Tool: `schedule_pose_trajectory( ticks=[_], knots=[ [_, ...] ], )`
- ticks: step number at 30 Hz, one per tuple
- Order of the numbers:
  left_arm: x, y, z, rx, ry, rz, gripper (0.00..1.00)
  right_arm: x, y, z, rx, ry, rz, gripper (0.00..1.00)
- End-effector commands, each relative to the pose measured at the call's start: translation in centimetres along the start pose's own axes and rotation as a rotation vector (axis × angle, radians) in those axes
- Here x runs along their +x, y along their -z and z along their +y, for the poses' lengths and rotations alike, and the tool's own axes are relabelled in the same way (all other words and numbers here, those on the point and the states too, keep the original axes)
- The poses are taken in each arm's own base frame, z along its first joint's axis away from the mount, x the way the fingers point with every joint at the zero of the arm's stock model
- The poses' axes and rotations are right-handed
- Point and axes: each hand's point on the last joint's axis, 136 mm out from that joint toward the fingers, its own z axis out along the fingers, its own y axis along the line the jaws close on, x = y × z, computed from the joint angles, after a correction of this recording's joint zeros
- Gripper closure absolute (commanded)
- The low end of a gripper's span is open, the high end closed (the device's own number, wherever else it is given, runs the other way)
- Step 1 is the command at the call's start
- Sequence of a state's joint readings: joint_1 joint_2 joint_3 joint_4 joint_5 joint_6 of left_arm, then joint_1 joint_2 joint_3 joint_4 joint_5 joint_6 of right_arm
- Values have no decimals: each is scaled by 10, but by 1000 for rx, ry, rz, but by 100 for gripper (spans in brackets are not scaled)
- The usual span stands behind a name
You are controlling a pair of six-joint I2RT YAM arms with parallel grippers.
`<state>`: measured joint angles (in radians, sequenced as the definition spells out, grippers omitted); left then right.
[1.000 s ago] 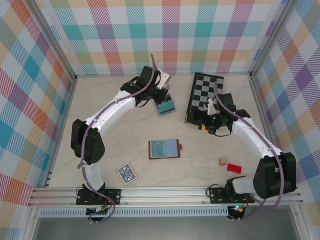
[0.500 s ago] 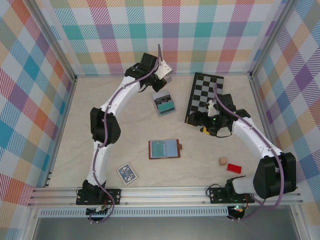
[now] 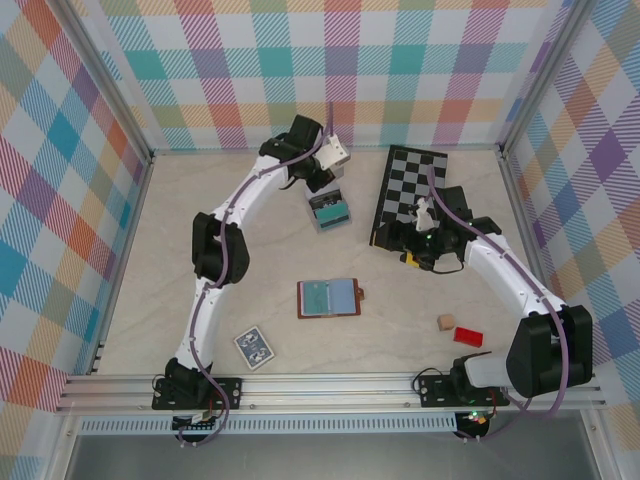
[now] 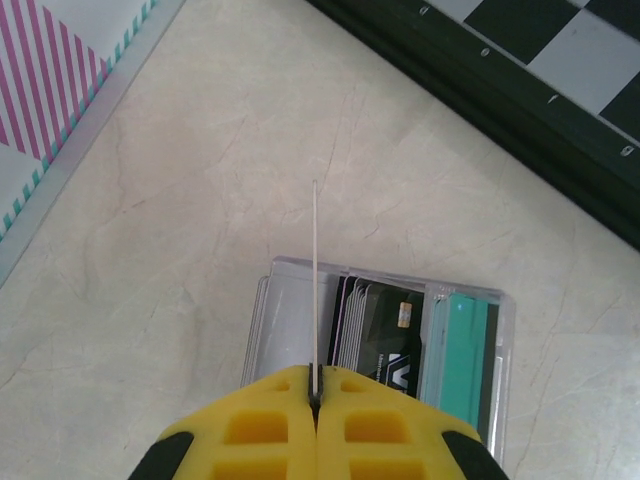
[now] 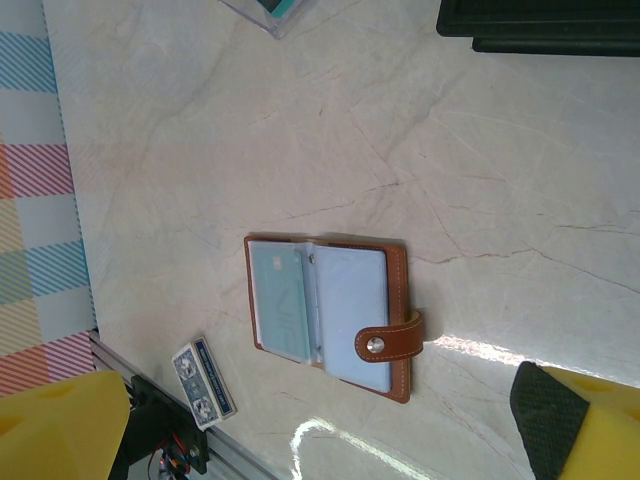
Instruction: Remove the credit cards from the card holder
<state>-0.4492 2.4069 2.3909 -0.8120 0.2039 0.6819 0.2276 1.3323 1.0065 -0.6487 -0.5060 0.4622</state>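
Observation:
My left gripper should lower the thin credit card into the clear box (image 3: 330,210) beside the dark cards and release it, as that end of the clear box is still empty.
The brown card holder (image 3: 328,297) lies open mid-table, snap tab to the right. In the right wrist view the card holder (image 5: 392,300) shows a teal credit card (image 5: 280,300) in its left blue-grey pocket. My left gripper (image 3: 320,180) hangs at the far back, above a clear box (image 3: 330,210). In its wrist view the left gripper (image 4: 316,395) is shut on a thin credit card (image 4: 315,290), seen edge-on and standing up over the box (image 4: 275,310). My right gripper (image 3: 418,248) sits by the chessboard's near edge; the right gripper (image 5: 320,410) is open wide and holds nothing.
The clear box holds several dark cards (image 4: 385,325) and teal cards (image 4: 462,345). A chessboard (image 3: 415,190) lies back right. A blue playing-card deck (image 3: 254,347) is near the front left. A red block (image 3: 466,335) and a tan block (image 3: 446,321) sit front right.
The left arm has stretched out, and its gripper has moved back from over the box towards the far wall, still shut. The right arm has not moved.

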Motion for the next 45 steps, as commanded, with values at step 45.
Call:
schedule_pose_trajectory(
  ticks=[45],
  knots=[
    [39,-25,6,-39,-109,154,89,-2,1,1,-8,-16,10,0]
  ],
)
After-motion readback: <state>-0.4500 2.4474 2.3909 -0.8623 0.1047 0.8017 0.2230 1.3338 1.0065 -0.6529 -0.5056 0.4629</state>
